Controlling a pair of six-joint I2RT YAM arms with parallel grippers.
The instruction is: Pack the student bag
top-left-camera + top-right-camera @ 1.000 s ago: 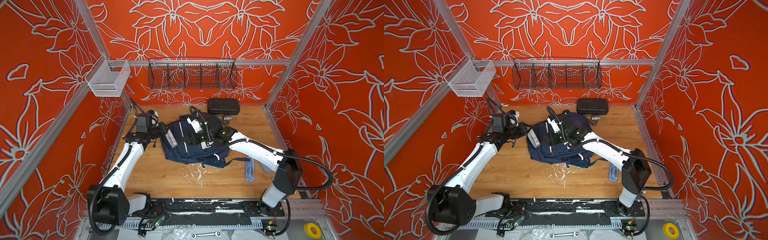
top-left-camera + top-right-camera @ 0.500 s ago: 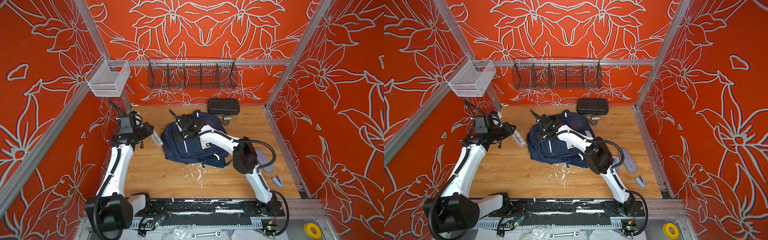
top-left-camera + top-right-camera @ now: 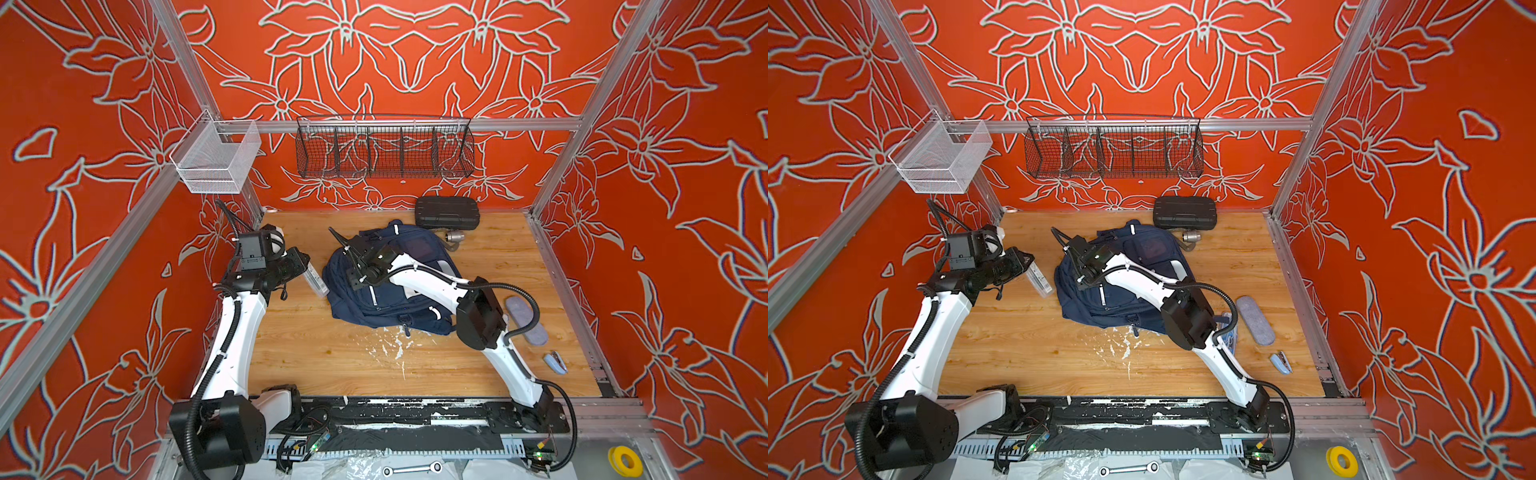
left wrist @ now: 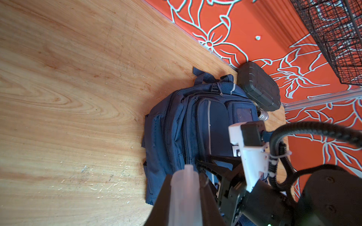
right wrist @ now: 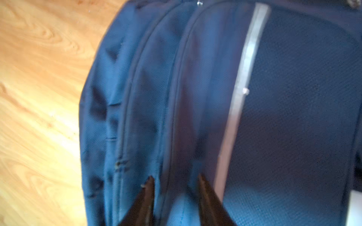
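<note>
My left gripper needs to go down into the bag's zippered side (image 3: pixel 339 278) (image 4: pixel 166 131) next and let go of the clear plastic case, because that side is below the gripper, past the case's tip.
The navy student bag (image 3: pixel 390 303) (image 3: pixel 1113 303) lies flat on the wooden floor, front pockets up. My right gripper (image 3: pixel 354 279) (image 3: pixel 1082 279) is low on the bag's left part. In the blurred right wrist view its jaws (image 5: pixel 174 179) stand close together with a fold of bag fabric (image 5: pixel 293 97) between them. Just left of the bag, my left gripper (image 3: pixel 305 266) (image 3: pixel 1025 262) (image 4: pixel 185 176) is shut on a clear plastic case (image 3: pixel 316 283) (image 3: pixel 1041 281) (image 4: pixel 184 197). The bag (image 4: pixel 176 121) shows unzipped in the left wrist view, its flap lying shut.
A black hard case (image 3: pixel 446 212) and a small metal piece (image 3: pixel 455 237) lie behind the bag. A grey pouch (image 3: pixel 525 320) and a blue stapler (image 3: pixel 555 362) lie at the right. A black wire basket (image 3: pixel 384 151) and a white mesh basket (image 3: pixel 216 160) hang on the walls.
My left gripper drew back to the left of the bag with the clear case. My right arm straightened at the elbow, moved to the bag's left part, and its jaws narrowed.
</note>
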